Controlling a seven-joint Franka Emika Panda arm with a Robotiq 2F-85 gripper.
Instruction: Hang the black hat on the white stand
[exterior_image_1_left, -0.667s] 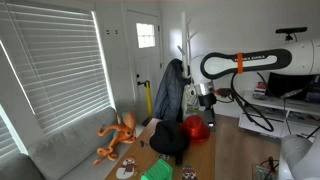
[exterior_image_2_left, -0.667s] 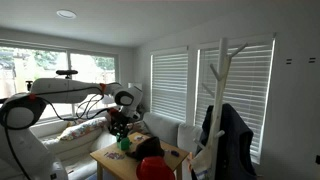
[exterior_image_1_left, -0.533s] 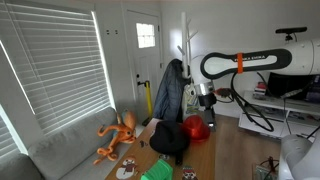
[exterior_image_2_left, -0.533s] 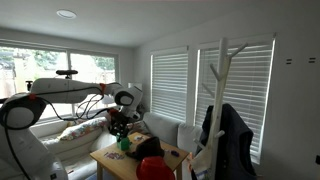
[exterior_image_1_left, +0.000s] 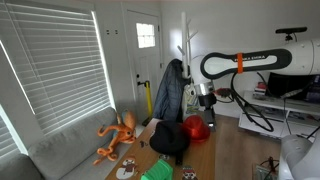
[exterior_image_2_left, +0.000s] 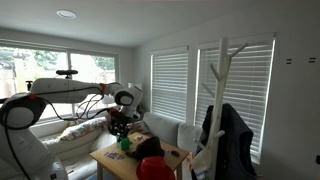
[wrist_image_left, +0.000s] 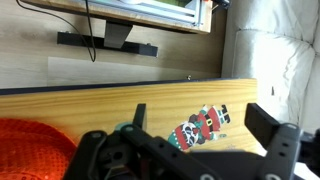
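I should swing my gripper outward while turning it, and bring it down to close on the top of the black hat. The hat is below my gripper and farther outward.
The black hat lies on the wooden table beside the red hat; it also shows in an exterior view. The white stand rises behind the table with a dark jacket hanging on it; its prongs also show in an exterior view. My gripper hangs above the table near the red hat, apart from the black hat, and also shows in an exterior view. In the wrist view the gripper is open and empty over the small Santa figure on the wood. The black hat is not in the wrist view.
An orange octopus toy lies on the grey sofa. A small Santa figure lies on the table below the jaws, and the red hat lies at the lower left. Blinds and a white door stand behind.
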